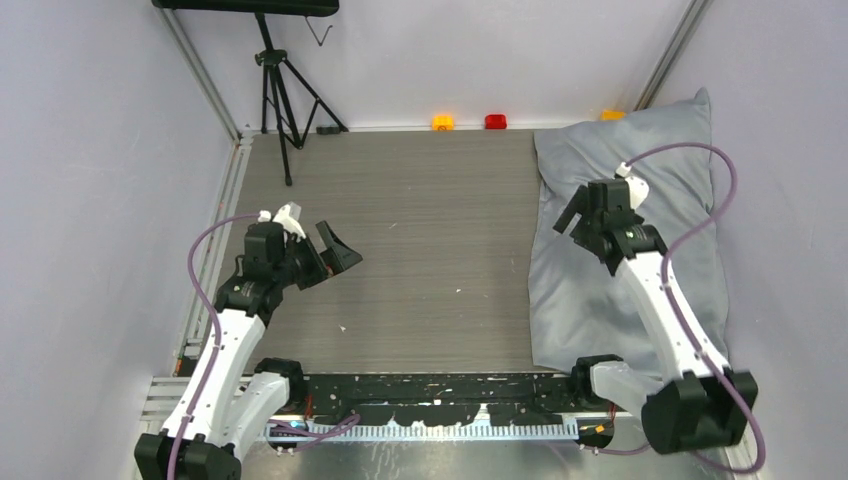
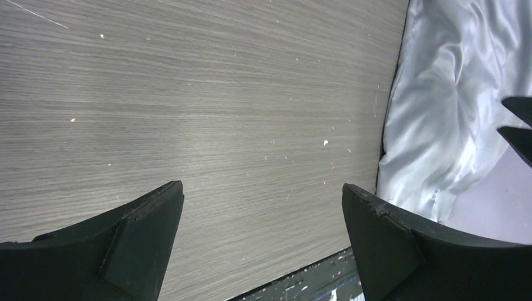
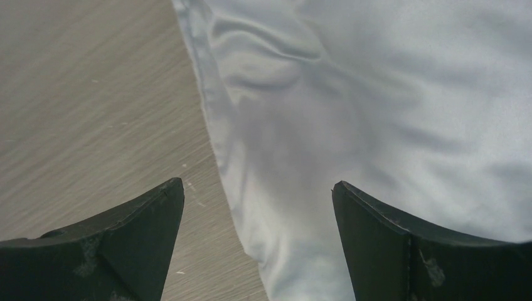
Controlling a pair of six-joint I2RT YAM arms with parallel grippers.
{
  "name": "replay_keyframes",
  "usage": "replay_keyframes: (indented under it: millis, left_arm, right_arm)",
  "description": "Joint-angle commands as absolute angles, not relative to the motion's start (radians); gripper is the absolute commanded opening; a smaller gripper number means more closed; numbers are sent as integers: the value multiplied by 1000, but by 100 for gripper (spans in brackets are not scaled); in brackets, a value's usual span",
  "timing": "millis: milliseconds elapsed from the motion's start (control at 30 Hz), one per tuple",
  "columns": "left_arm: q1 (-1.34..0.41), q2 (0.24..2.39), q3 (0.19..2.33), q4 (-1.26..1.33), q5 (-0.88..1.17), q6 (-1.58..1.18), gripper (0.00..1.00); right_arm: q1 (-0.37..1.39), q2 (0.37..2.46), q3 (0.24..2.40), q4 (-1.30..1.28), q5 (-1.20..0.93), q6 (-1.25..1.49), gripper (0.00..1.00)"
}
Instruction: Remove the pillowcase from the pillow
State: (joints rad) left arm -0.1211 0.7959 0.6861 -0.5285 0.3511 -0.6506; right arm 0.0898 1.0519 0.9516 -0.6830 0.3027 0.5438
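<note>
The pillowcase cloth just inside the pillowcase's table-side edge (image 1: 568, 251) (image 3: 292, 213) is below the right gripper's open fingers and still clear of them, so the right gripper needs to lower them onto it and pinch a fold.
The grey-blue pillowcase (image 1: 575, 290) lies wrinkled and plump along the table's right side, reaching the back wall. The pillow is hidden inside it. My right gripper (image 1: 572, 228) hovers open over the case's left edge, near its middle. In the right wrist view the right gripper (image 3: 257, 183) has wide-apart jaws that straddle the seam of the pillowcase (image 3: 351, 94) without touching the cloth. My left gripper (image 1: 335, 262) hangs open over bare table at the left, far from the case. In the left wrist view the left gripper (image 2: 262, 188) holds nothing, and the pillowcase (image 2: 439, 94) shows at the right.
A black tripod (image 1: 280, 90) stands at the back left. Small orange (image 1: 442, 122), red (image 1: 495, 121) and yellow (image 1: 612, 114) objects sit along the back edge. An aluminium rail (image 1: 225, 200) borders the left side, and a black bar (image 1: 430, 390) the near edge. Walls close in on both sides.
</note>
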Motion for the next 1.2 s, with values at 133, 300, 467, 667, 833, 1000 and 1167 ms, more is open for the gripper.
replay_keyframes:
  millis: [133,300,467,667,833,1000,1167]
  left_arm:
    - [-117,813,744,-517,449,-599,100]
    - [-117,810,759,-537,462,-595,99]
    - [-117,803,743,-537,471,-598,99]
    - [-117,821,738,-531,488,-595,94]
    - [-117,824,748,-529,499,-601,93]
    - [-117,816,761,-525,501,-617,92]
    - [-117,807,761,-505,515,-650,91]
  right_arm:
    - [145,1367,1074,-730,474,513,93]
    - [113,1471,995,-634,420,550,94]
    - [97,1516,927,-580,479,585,94]
    - [94,1495,922,-589,474,574,14]
    - [120,1292,996,-670,436,548,0]
    - [156,1143,1173,-726,138,552,0]
    - [489,1200,1388,-783,137,561,0]
